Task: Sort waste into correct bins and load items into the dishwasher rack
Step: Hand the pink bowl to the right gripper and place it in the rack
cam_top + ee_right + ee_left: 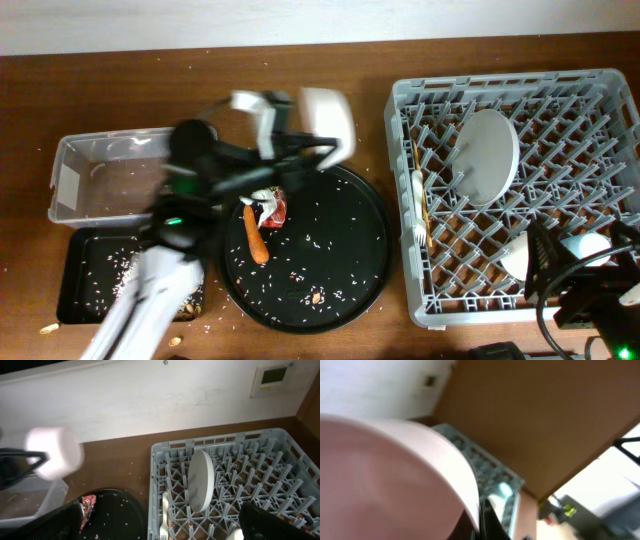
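Next, the left gripper carries the cup across to the rack, down beside the plate [487, 155], since the rack's wires stand free between plate and white utensil.
My left gripper [292, 142] is shut on the white cup [328, 122] and holds it in the air over the far rim of the round black tray. The cup fills the left wrist view [385, 480] and shows in the right wrist view [53, 453]. The red wrapper [273, 209], a bit of white tissue [261, 196] and the orange carrot [257, 237] lie on the round tray with loose rice. The grey rack [600, 90] holds the plate [487, 155], a white bowl [517, 256], a white utensil [418, 192] and chopsticks [425, 215]. My right gripper [165, 522] is open and empty over the rack's near side.
The clear tub [100, 150] stands at the left. The shallow black tray [75, 250] in front of it holds rice and scraps. The round black tray [350, 250] lies between the bins and the rack. Another white piece [588, 244] sits near the bowl.
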Tool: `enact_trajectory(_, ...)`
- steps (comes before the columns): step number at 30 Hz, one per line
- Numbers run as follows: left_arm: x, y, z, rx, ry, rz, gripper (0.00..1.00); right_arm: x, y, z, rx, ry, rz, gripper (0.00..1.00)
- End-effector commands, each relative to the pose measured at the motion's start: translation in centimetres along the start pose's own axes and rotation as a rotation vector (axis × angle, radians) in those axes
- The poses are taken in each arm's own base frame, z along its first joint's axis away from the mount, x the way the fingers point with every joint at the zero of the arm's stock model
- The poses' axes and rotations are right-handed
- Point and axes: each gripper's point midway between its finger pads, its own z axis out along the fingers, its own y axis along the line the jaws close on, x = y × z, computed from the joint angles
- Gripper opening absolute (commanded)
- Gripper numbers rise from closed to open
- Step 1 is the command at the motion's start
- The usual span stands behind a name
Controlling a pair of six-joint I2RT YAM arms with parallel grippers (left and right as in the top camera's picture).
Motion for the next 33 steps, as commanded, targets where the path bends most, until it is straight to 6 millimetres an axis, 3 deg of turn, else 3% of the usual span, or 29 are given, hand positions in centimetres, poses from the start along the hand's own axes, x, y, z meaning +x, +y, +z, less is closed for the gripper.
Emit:
enact_trajectory(1,2.6,0.6,6.8,0.040,-0.022,-0.163,0.00,0.0,0.0,-0.1,-0.002,0.002,0.004,0.99)
enact_trajectory(4,6.9,0.8,12.4,0.184,-0.026,-0.285,0.00,0.2,0.0,-0.1,-0.001,0.008,0.003,0.99)
enact_trajectory(10,13.9,1.7,17.7,0.290,0.027,-0.434,0.00,0.4,-0.1,-0.1,0.001,0.018,0.003,0.99)
enact_trajectory(14,15.6,1.1,19.3,0.313,0.053,-0.436,0.00,0.8,-0.1,-0.1,0.004,0.031,0.002,0.99)
enact_trajectory(21,15.9,1.3,19.6,0.292,0.054,-0.442,0.00,1.1,-0.2,-0.1,0.008,0.045,0.001,0.99)
enact_trajectory(25,17.5,2.5,19.9,0.235,0.108,-0.479,0.01,1.3,-0.2,-0.1,0.009,0.052,0.001,0.99)
enact_trajectory(29,18.3,3.5,19.8,0.197,0.139,-0.494,0.20,1.3,-0.3,-0.1,0.009,0.052,0.001,0.99)
enact_trajectory(31,17.7,3.5,19.7,0.211,0.120,-0.480,0.41,1.3,-0.3,-0.1,0.009,0.053,0.000,0.99)
enact_trajectory(33,17.3,3.8,19.4,0.217,0.113,-0.474,0.77,1.4,-0.3,-0.1,0.010,0.056,0.000,0.99)
